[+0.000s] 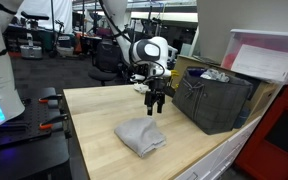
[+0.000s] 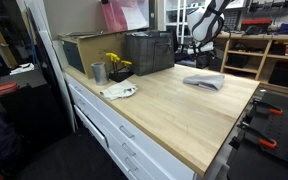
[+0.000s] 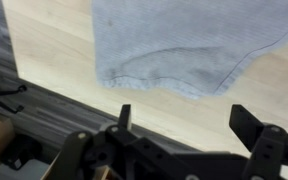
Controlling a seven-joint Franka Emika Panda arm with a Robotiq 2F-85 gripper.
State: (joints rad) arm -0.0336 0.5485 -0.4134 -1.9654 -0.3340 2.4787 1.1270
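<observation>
My gripper's open fingers are above bare wood, off the grey cloth. My gripper will next move outward over the cloth's hem and down onto the near part of the grey cloth.
A folded grey cloth (image 1: 141,136) lies flat on the light wooden table (image 1: 99,110); in an exterior view the same cloth (image 2: 204,81) sits near the table's far end. My gripper (image 1: 157,102) hangs well above the tabletop behind the cloth, fingers pointing down and spread wide with nothing between them. In the wrist view the cloth (image 3: 184,45) fills the upper part of the picture, and the open gripper (image 3: 184,125) stands over bare wood just off the cloth's hem, not touching it.
A dark fabric bag (image 1: 216,98) stands on the table close beside the gripper; in an exterior view the bag (image 2: 149,52) sits next to a metal cup (image 2: 98,72), yellow flowers (image 2: 115,62) and a white rag (image 2: 119,91). A pink-and-white bin (image 1: 267,55) rests above the bag.
</observation>
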